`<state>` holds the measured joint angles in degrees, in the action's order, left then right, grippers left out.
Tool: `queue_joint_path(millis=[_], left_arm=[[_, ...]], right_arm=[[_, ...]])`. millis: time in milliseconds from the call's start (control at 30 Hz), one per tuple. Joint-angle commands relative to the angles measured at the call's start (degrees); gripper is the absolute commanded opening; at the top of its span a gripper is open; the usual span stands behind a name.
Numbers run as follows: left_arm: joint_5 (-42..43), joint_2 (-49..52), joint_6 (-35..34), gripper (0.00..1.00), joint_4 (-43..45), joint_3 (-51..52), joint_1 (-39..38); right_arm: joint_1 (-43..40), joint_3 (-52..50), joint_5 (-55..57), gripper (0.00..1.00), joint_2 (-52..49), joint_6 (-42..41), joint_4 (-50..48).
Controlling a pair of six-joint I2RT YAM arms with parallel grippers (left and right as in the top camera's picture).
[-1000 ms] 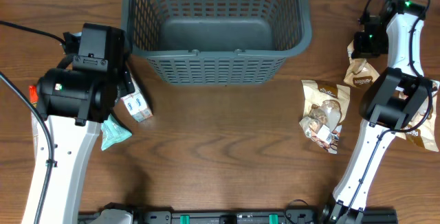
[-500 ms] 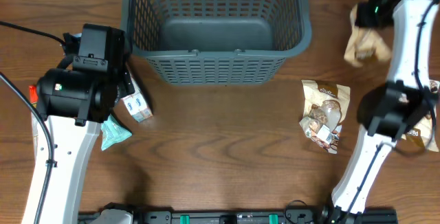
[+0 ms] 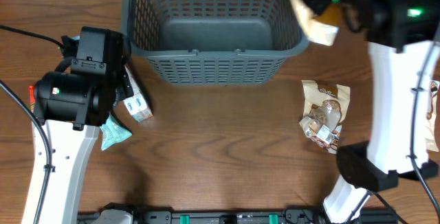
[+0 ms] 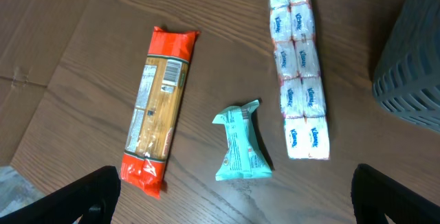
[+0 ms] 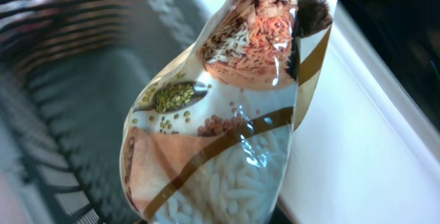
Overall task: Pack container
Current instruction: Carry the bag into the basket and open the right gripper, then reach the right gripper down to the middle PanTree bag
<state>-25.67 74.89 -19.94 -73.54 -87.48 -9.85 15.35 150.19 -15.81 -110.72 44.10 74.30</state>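
My right gripper should next carry the bag over the basket's bare bottom, lower it and release it, because that bottom is below and to the left in the overhead view.
The container, a dark grey lattice basket (image 3: 213,67), stands at the back middle of the table with nothing showing on its floor. My right gripper (image 3: 322,3) is shut on a printed tan and brown food bag (image 3: 311,19) and holds it in the air over the basket's right rim. In the right wrist view the bag (image 5: 227,114) fills the frame and hides the fingers, with the basket (image 5: 62,80) blurred behind it. My left gripper (image 4: 237,196) is open and empty, hovering above a teal packet (image 4: 242,143) left of the basket.
A red pasta pack (image 4: 159,107) and a strip of tissue packs (image 4: 299,66) lie by the teal packet (image 3: 113,132). A brown snack bag (image 3: 323,114) lies on the table at the right. The basket's corner (image 4: 412,66) is close to the tissues.
My right arm has lifted the food bag from the table's right side and carried it left and up to the basket's right rim. The left arm has not moved.
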Motion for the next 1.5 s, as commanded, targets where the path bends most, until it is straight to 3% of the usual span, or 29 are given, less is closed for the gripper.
queue_joint_path(millis=[0,600,633,733,833,867,967,1033,1133,1333,1467], left_arm=[[-0.3,-0.7,-1.0,0.96,-0.4,-0.7,0.3],[-0.3,-2.5,-0.9,0.96,-0.4,-0.7,0.3],[-0.3,-2.5,-0.9,0.96,-0.4,-0.7,0.3],[-0.3,-2.5,-0.9,0.96,-0.4,-0.7,0.3],[-0.3,-2.5,-1.0,0.96,-0.4,-0.7,0.3],[-0.3,-2.5,-0.9,0.96,-0.4,-0.7,0.3],[-0.3,-2.5,-0.9,0.96,-0.4,-0.7,0.3],[-0.3,-2.5,-0.9,0.96,-0.4,-0.7,0.3],[-0.3,-2.5,-0.9,0.96,-0.4,-0.7,0.3],[-0.3,-2.5,-0.9,0.96,-0.4,-0.7,0.3],[-0.3,-2.5,-0.9,0.96,-0.4,-0.7,0.3]], right_arm=[[4.3,-0.4,-4.9,0.01,-3.5,13.0,-0.9],[6.6,-0.4,-6.7,0.02,-27.6,16.1,2.1],[6.6,-0.4,-6.7,0.09,-28.0,15.1,2.2],[6.6,-0.4,-6.7,0.52,-27.8,11.0,2.1],[6.6,0.2,-6.7,0.73,-25.3,8.9,2.2],[6.6,0.6,-6.5,0.91,-24.1,8.6,2.2],[6.5,2.6,-6.4,0.88,-18.9,8.6,2.1],[6.1,3.8,-5.4,0.80,-14.6,7.6,1.6],[4.6,4.3,2.2,0.79,-8.3,-1.6,-1.6],[-4.4,4.3,28.0,0.94,0.4,-36.4,-2.1],[-14.6,4.3,28.7,0.93,1.7,-53.2,6.0]])
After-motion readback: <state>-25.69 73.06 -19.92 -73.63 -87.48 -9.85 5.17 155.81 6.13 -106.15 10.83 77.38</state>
